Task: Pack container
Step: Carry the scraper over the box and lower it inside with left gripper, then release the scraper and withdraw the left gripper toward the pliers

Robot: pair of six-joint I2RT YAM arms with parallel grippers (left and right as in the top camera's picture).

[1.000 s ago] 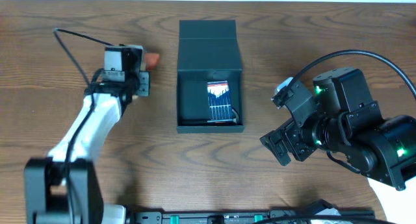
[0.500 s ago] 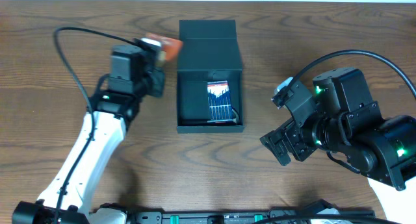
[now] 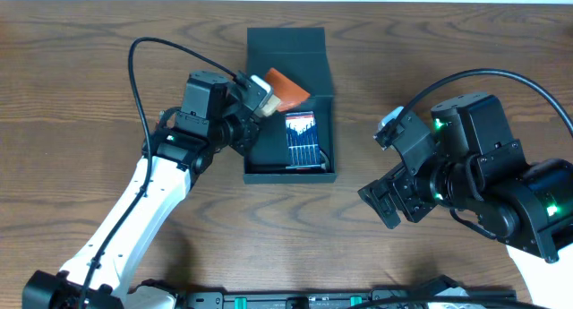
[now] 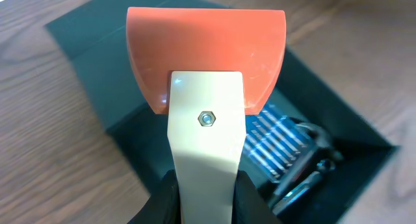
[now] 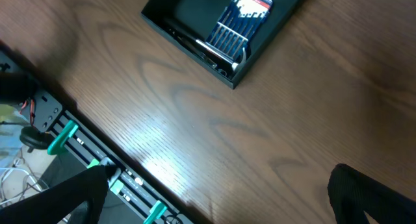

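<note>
My left gripper will next lower and move back to release the cream handle over the box's bare bottom, which is below, with room beside the pack.
The container is a dark teal-green box standing open mid-table, its flap lid folded back; it also shows in the right wrist view and the left wrist view. Inside lie a blue carded pack and dark tools. My left gripper is shut on a scraper with a cream handle and orange blade, held over the box's upper part. My right gripper is open and empty, to the right of the box, above bare table.
A black rail with green clips runs along the table's front edge. The left arm's black cable loops above the table at the left.
My left arm has swung right from the table's left side, carrying the scraper from beside the box to over it. The right arm has not moved.
</note>
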